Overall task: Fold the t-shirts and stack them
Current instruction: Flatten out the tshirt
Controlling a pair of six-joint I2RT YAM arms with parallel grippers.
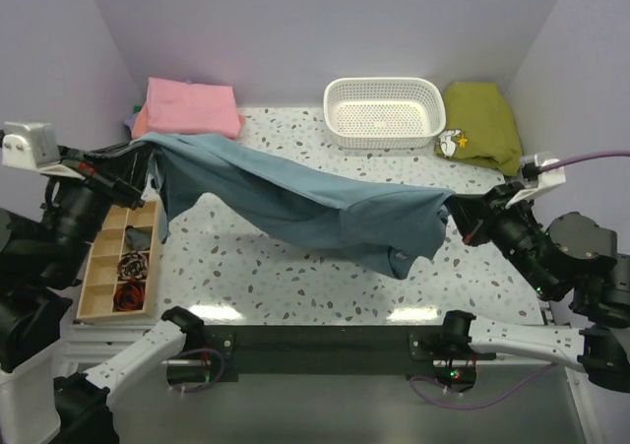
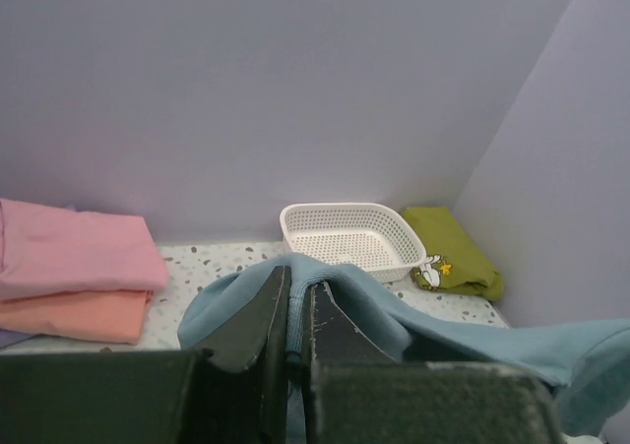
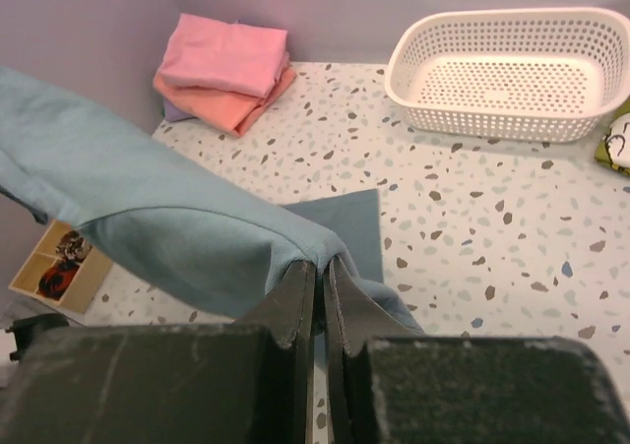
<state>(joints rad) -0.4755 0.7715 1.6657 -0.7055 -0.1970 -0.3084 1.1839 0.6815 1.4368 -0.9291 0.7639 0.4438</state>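
Open speckled tabletop lies below my left gripper and to its right in the top view: I will lower it that way, releasing the sagging shirt's end.
The blue-grey t-shirt hangs stretched in the air between my two grippers, sagging over the table's middle. My left gripper is shut on its left end, the fabric edge pinched between the fingers in the left wrist view. My right gripper is shut on its right end, seen in the right wrist view. The shirt also shows there. A folded stack of a pink t-shirt over a salmon-orange one lies at the back left, lavender cloth peeking beneath it.
A white perforated basket stands at the back centre. A folded olive-green garment with a cartoon print lies to its right. A wooden compartment tray with small items sits at the left edge. Lavender walls enclose the speckled table.
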